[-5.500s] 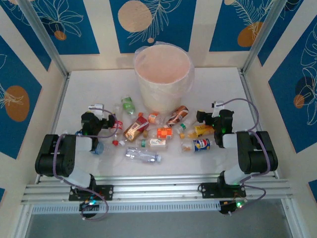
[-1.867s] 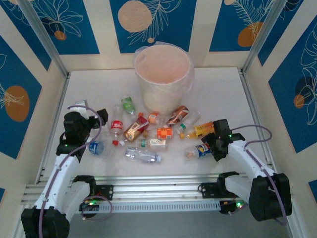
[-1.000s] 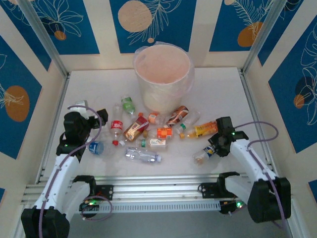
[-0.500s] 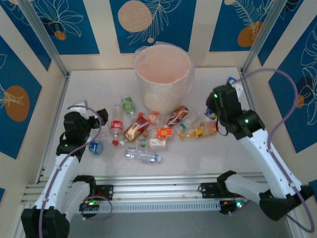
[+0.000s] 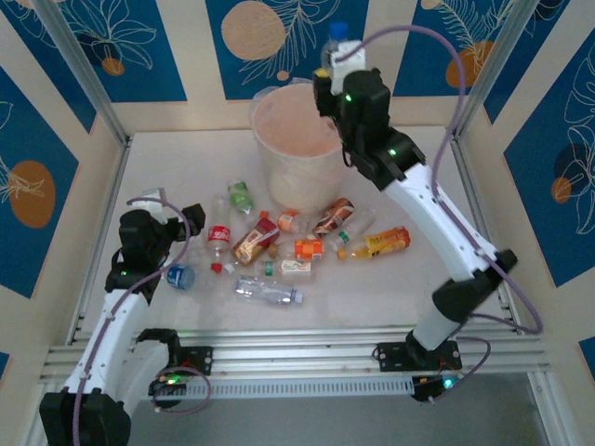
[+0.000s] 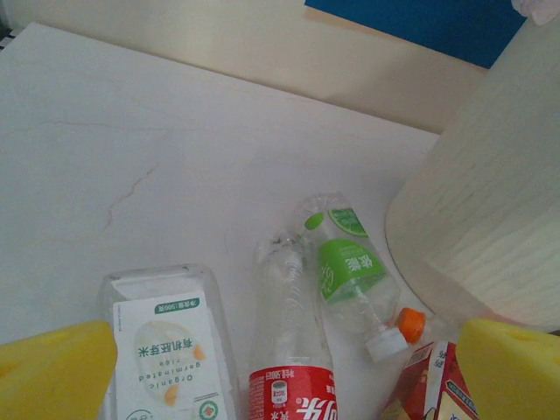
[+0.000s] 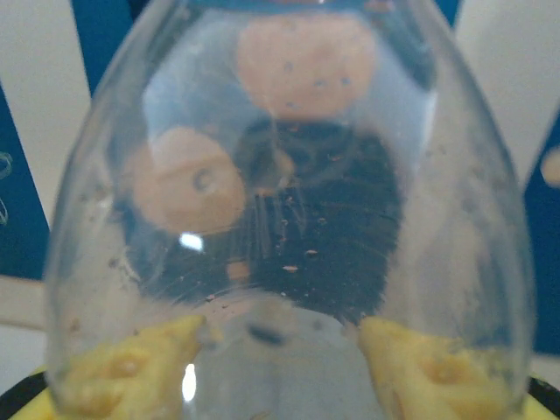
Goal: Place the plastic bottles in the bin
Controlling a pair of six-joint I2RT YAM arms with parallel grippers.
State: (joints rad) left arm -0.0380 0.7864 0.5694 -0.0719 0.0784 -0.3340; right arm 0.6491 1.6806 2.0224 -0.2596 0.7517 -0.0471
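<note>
The clear plastic bottle still hangs beside the bin's opening (image 5: pixel 292 123), so my right gripper will swing it from the bin's rim over that opening and release it.
My right gripper (image 5: pixel 335 60) hangs above the far right rim of the bin (image 5: pixel 302 163), shut on a clear plastic bottle (image 7: pixel 289 175) whose blue cap (image 5: pixel 337 32) sticks up past the jaws. In the right wrist view the yellow fingers (image 7: pixel 131 367) press on the bottle's sides. My left gripper (image 5: pixel 174 216) stands open low over the left of the table. Between its fingers (image 6: pixel 52 372) lie a red-label bottle (image 6: pixel 293 367) and a green-label bottle (image 6: pixel 348 271). More plastic bottles (image 5: pixel 279 246) are scattered in front of the bin.
A clear box with a white label (image 6: pixel 166 341) lies by the left finger. An orange bottle (image 5: pixel 383 242) and a clear bottle (image 5: pixel 265 291) mark the right and near edges of the heap. Aluminium posts (image 5: pixel 84 74) and walls ring the table (image 5: pixel 167 163).
My right arm has swung up from the table's right side to above the bin's rim, carrying the bottle. The left arm has lately stayed still.
</note>
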